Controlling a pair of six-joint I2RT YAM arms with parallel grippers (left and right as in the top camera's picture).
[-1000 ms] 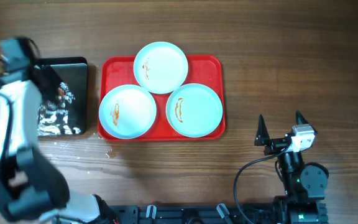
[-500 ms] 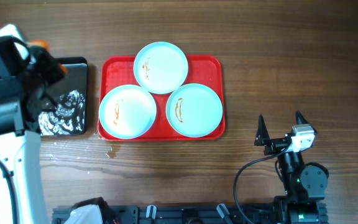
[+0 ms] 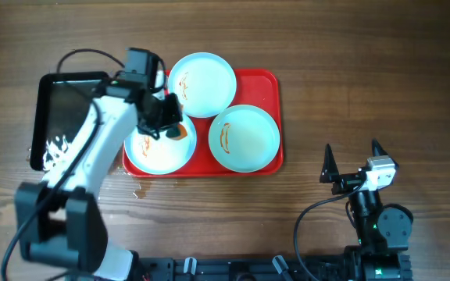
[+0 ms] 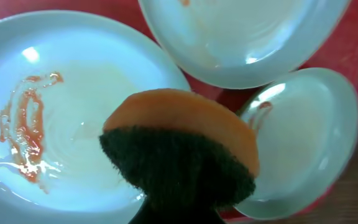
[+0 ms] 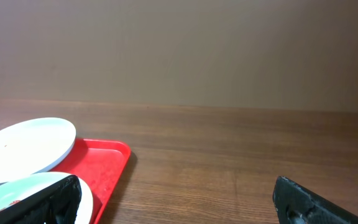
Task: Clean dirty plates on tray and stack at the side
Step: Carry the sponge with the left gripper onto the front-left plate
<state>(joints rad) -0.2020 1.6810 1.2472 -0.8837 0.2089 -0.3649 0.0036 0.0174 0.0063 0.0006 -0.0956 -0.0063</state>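
Observation:
The left gripper moves down onto the plate's clear area beside its smear next and releases the orange sponge. That area lies just below the held sponge.
Three pale plates lie on the red tray: one at the back, one front right, one front left. Each shows a brown-orange smear. My left gripper is shut on an orange sponge with a dark scouring face, held just above the front left plate, beside its smear. The fingers are hidden behind the sponge in the left wrist view. My right gripper is open and empty, held high at the front right, well off the tray.
A black metal pan with white foam sits left of the tray. Water drops lie on the wooden table near the tray's front left corner. Bare wood lies right of the tray.
My left arm has swung right from over the black pan to over the tray, carrying the sponge to the front left plate. The right arm has not moved.

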